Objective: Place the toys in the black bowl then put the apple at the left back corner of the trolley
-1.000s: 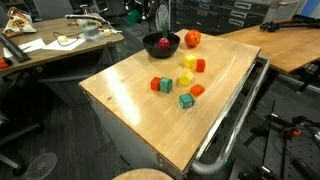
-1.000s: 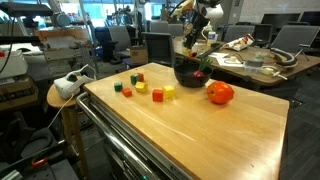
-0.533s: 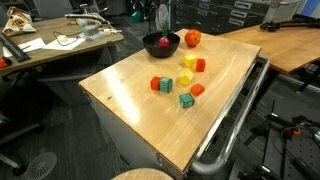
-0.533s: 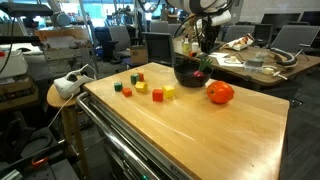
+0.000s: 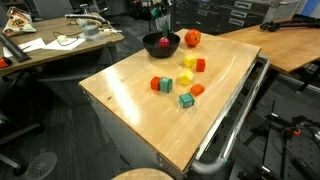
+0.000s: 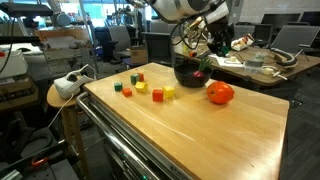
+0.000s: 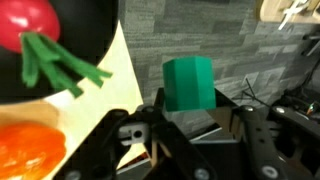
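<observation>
My gripper turns, shifts over the black bowl and brings the green block down beside the red toy next, since the block hangs outside the bowl's rim.
My gripper (image 7: 190, 108) is shut on a green block (image 7: 188, 83), one of the toys, and holds it in the air beside the black bowl (image 7: 95, 40). In the bowl lies a dark red fruit-shaped toy (image 7: 28, 22) with a green stalk. The apple (image 7: 25, 150) sits close to the bowl on the trolley (image 5: 130, 115). In both exterior views the gripper (image 5: 156, 14) (image 6: 213, 36) hangs beside the bowl (image 5: 161, 45) (image 6: 190, 72), just past the trolley's far edge. Several coloured blocks (image 5: 186, 78) (image 6: 157, 94) lie loose on the trolley top, with the apple (image 5: 192, 39) (image 6: 220, 93) next to the bowl.
A silver rail handle (image 5: 236, 118) runs along one side of the trolley. Wooden desks (image 5: 55, 50) (image 5: 285, 45) with clutter stand close by. A round stool (image 6: 66, 92) sits at the trolley's near corner, and office chairs and cables fill the background.
The gripper, still holding the green block, has shifted sideways above the bowl's far side. The blocks and the apple on the trolley have not moved.
</observation>
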Controlling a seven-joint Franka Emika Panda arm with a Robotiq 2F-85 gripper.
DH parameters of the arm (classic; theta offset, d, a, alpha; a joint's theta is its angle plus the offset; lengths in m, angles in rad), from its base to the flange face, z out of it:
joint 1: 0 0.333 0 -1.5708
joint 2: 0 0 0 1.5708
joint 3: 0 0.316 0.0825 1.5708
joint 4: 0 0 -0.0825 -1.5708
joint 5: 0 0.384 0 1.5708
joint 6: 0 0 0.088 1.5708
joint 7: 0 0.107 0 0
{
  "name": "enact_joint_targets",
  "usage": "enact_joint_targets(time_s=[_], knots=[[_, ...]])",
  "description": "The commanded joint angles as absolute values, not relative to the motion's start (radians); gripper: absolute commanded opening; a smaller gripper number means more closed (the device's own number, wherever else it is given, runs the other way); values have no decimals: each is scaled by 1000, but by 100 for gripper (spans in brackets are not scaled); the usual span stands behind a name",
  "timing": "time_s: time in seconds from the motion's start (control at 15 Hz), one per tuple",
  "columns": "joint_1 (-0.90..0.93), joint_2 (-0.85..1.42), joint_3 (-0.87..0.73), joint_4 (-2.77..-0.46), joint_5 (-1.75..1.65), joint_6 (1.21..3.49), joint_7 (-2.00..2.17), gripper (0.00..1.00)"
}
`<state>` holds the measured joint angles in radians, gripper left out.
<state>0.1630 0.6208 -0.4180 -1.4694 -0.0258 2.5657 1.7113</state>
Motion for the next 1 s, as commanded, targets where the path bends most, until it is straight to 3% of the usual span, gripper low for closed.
enact_joint_targets(time_s=[0.0, 0.27, 0.47, 0.93], knots=[[292, 441, -546, -1654, -286, 2434, 1946, 20], [352, 401, -546, -1641, -463, 2100, 2033, 20], [238, 455, -332, -1537, -469, 1856, 1971, 20], [267, 673, -233, -1322, -616, 1828, 2241, 20]])
